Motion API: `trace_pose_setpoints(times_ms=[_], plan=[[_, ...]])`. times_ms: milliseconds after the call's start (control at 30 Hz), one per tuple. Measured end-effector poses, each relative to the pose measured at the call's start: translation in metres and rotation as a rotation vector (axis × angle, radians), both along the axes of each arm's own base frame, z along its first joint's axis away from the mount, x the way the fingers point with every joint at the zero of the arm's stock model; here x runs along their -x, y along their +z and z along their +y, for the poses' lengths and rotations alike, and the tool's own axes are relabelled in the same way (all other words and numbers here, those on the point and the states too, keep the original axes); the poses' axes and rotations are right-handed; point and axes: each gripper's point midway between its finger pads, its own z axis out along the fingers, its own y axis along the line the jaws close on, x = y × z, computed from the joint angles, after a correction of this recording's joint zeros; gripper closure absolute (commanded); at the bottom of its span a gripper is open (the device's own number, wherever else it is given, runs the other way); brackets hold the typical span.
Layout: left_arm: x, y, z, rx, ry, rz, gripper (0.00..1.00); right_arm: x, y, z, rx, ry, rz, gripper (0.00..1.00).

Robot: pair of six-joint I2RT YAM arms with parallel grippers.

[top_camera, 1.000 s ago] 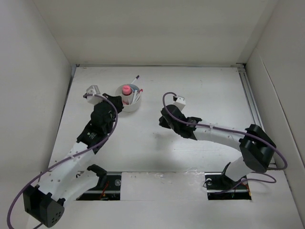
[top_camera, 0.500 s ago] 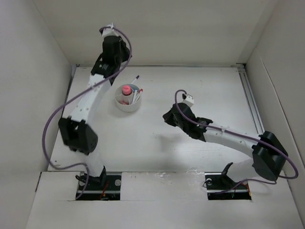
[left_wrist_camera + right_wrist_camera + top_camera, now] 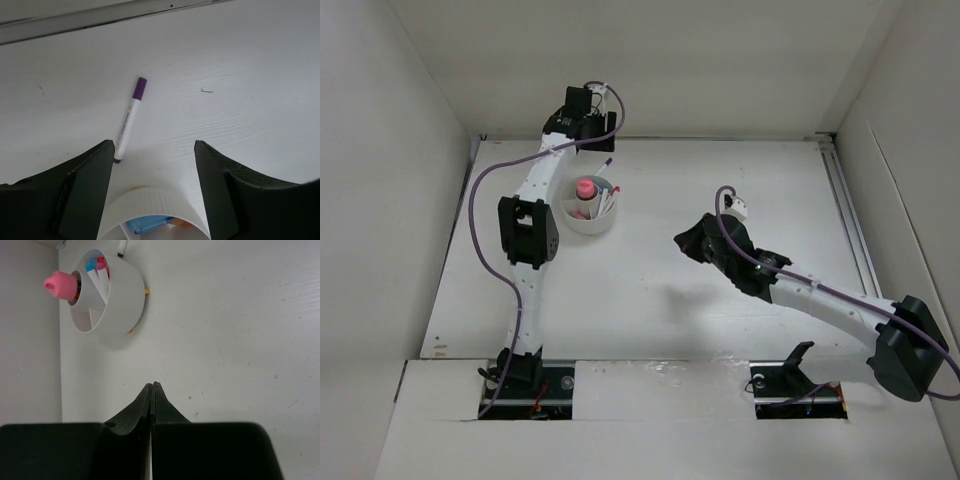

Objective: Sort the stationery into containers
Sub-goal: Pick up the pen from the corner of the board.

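The pen with the purple cap is well below the left gripper and off toward one finger, so the left gripper will go down beside the cup [image 3: 590, 215], centred over the pen's white body.
The round white divided cup [image 3: 590, 215] stands at the back left of the table. In it are a pink-topped cylinder [image 3: 585, 188] and white pens [image 3: 605, 202]. A white pen with a purple cap [image 3: 607, 165] lies on the table just behind it. My left gripper [image 3: 591, 118] hangs high above that spot, open and holding nothing. In the left wrist view its gripper [image 3: 153, 146] frames the cup's rim [image 3: 150, 200], with the purple-capped pen [image 3: 128, 121] beyond. My right gripper [image 3: 684, 240] is shut and empty at mid-table. The right wrist view shows the cup [image 3: 120, 295] and cylinder [image 3: 62, 284] ahead of my shut right gripper [image 3: 152, 386].
White walls enclose the table on the left, back and right. A metal rail [image 3: 100, 17] runs along the back edge, close behind the loose pen. A blue item [image 3: 145, 223] lies in one compartment of the cup.
My left arm has swung up from beside the cup to high over its far side, and its jaws have opened. My right arm has drifted a little to the right, still shut.
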Motion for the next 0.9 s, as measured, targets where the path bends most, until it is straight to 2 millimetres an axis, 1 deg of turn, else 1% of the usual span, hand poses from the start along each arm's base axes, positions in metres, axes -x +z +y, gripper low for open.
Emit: trace_pose_setpoints(times_ms=[100, 233, 367, 533, 633, 700, 767, 900], plan=[[-0.004, -0.008, 0.006, -0.032, -0.013, -0.005, 0.37, 0.003, -0.005, 0.000, 0.004, 0.011, 0.012, 0.98], [-0.014, -0.021, 0.004, -0.059, -0.039, -0.017, 0.36, 0.003, -0.005, 0.002, -0.001, 0.018, 0.013, 0.98], [-0.019, -0.054, 0.003, -0.092, -0.070, 0.014, 0.36, 0.005, -0.007, 0.000, -0.003, 0.019, 0.013, 0.94], [-0.018, -0.102, 0.004, -0.124, -0.089, 0.084, 0.46, 0.004, -0.011, -0.005, -0.001, 0.010, 0.017, 0.92], [-0.016, -0.120, 0.004, -0.141, -0.098, 0.111, 0.51, 0.004, -0.009, -0.004, -0.010, 0.015, 0.013, 0.92], [-0.016, -0.126, 0.005, -0.154, -0.099, 0.117, 0.51, 0.004, -0.007, -0.004, -0.014, 0.016, 0.010, 0.91], [-0.016, -0.129, 0.007, -0.167, -0.098, 0.118, 0.53, 0.004, -0.005, -0.005, -0.018, 0.015, 0.006, 0.89], [-0.018, -0.132, 0.013, -0.197, -0.081, 0.114, 0.57, 0.004, -0.005, -0.007, -0.029, 0.013, -0.002, 0.87]])
